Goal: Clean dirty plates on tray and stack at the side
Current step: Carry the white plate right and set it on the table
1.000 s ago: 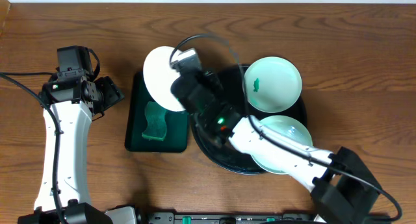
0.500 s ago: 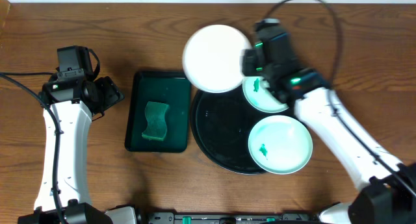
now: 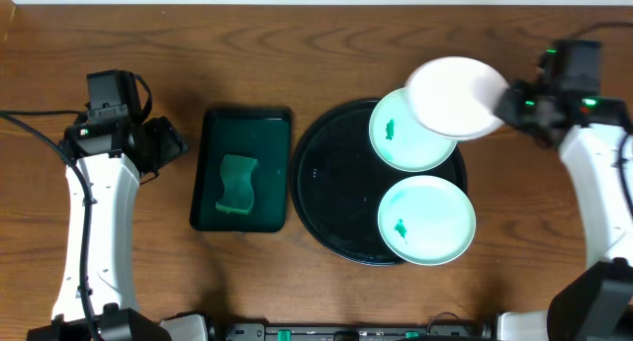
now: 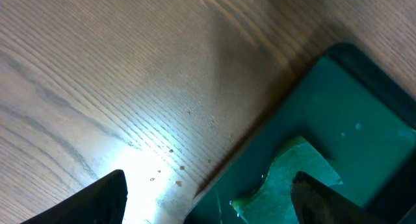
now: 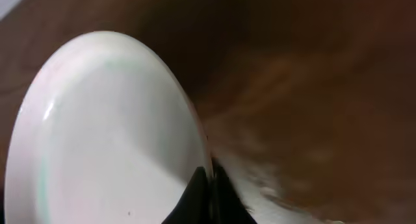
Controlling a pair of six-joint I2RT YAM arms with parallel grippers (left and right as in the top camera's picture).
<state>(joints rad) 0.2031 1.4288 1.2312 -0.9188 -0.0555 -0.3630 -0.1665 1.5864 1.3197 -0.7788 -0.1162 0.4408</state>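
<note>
The right gripper moves to the right in the overhead view and down next, releasing the plate on the bare wood beside the black tray.
My right gripper is shut on the rim of a clean white plate and holds it in the air over the black tray's right edge. In the right wrist view the plate fills the left side, its rim pinched at the gripper. Two mint plates lie on the tray, each with a green smear: one at the back, partly under the held plate, one at the front. My left gripper is open and empty, left of the green tray; it also shows in the left wrist view.
A dark green rectangular tray with a green sponge lies left of the black tray; both show in the left wrist view, tray and sponge. Bare wood lies right of the black tray.
My right arm has swung the white plate from over the green tray, across the black tray's back, to its right edge. The left arm has not moved.
</note>
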